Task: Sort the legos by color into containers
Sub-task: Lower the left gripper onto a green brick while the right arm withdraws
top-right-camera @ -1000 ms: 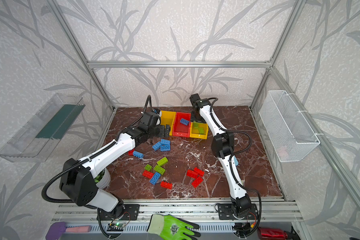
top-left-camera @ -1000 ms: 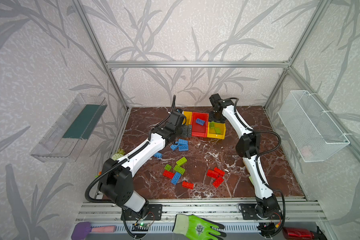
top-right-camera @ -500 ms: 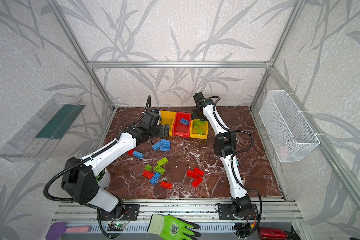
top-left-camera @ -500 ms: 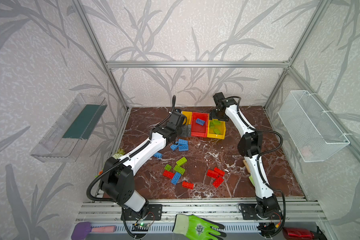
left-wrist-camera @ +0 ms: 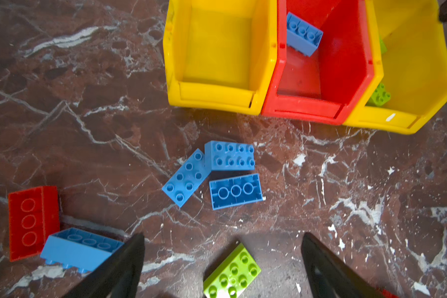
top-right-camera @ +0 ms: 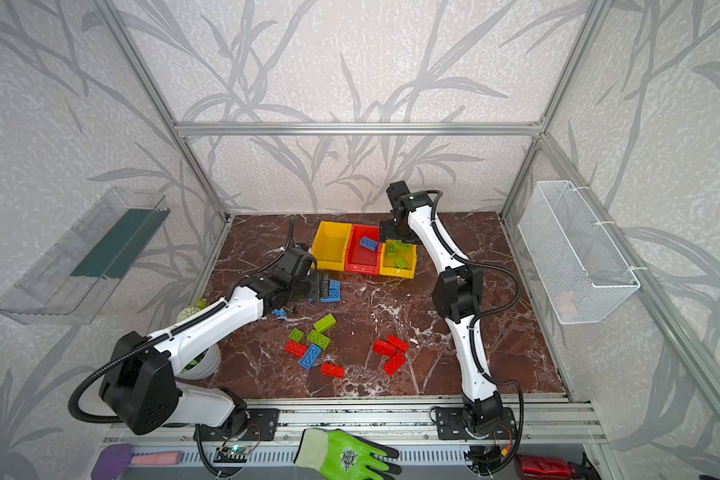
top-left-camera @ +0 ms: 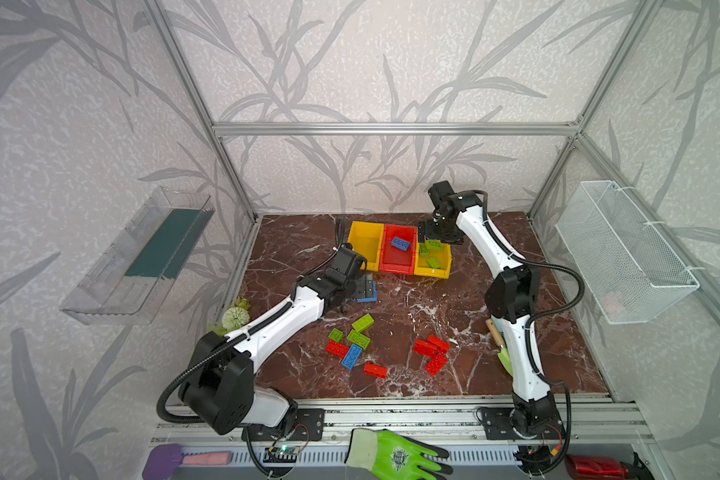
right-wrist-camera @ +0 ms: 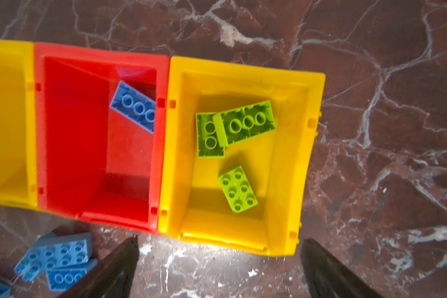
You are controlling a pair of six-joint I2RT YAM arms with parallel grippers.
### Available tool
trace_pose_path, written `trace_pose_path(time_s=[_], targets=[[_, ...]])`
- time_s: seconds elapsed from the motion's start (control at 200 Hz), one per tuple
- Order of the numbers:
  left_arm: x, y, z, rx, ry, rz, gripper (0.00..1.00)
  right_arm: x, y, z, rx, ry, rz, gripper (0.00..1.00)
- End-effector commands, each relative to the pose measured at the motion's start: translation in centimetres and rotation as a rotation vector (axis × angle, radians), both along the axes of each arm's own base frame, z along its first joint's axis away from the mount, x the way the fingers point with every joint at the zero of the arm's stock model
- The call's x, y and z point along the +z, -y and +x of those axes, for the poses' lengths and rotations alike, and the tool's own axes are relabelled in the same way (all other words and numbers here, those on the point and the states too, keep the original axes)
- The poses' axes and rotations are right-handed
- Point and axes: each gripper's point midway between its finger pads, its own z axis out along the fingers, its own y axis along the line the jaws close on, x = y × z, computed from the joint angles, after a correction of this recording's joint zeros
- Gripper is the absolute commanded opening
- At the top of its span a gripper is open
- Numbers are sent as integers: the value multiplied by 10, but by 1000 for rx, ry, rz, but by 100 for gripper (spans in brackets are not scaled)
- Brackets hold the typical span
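Observation:
My left gripper needs to move back and down next and turn its open fingers to match the long sides of the green lego (top-left-camera: 363,322) (left-wrist-camera: 232,274). The lego lies at a slant between them.
The containers stand in a row at the back: a yellow bin (top-left-camera: 364,245), a red bin (top-left-camera: 398,259) and a second yellow bin (top-left-camera: 433,270). A blue lego (right-wrist-camera: 134,105) lies in the red bin. Three green legos (right-wrist-camera: 238,189) lie in the right yellow bin (right-wrist-camera: 289,154). My right gripper (right-wrist-camera: 218,241) hangs open and empty over that bin's front edge. My left gripper (left-wrist-camera: 222,234) is open and empty above the floor, close to three blue legos (left-wrist-camera: 229,156). A green lego (left-wrist-camera: 231,273) lies on the floor below its fingers.
Loose legos lie mid-floor: green ones (top-left-camera: 362,322), a blue one (top-left-camera: 352,356), red ones (top-left-camera: 431,349). A red brick (left-wrist-camera: 31,222) and a blue one (left-wrist-camera: 80,249) lie near the left arm. A trowel (top-left-camera: 499,345), a pot (top-left-camera: 235,318), a wire basket (top-left-camera: 624,253) and a clear tray (top-left-camera: 142,257) flank the floor.
My right gripper's jaws have spread wide over the right yellow bin and the arm has shifted slightly. My left gripper has edged over the blue legos.

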Motion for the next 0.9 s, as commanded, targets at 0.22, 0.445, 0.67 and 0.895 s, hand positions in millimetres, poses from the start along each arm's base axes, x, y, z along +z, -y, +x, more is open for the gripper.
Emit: trace_pose_path(time_s=[0.22, 0.445, 0.67, 0.895], targets=[[-30, 25, -48, -106, -94, 33, 94, 10, -10, -103, 64, -64, 97, 99], [-52, 30, -61, -139, -148, 28, 98, 11, 13, -179, 34, -69, 133, 99], [-69, 29, -58, -212, -181, 119, 99, 12, 33, -222, -2, -53, 160, 99], [-92, 28, -62, -256, -236, 148, 90, 24, 34, -223, 9, -22, 169, 99]])
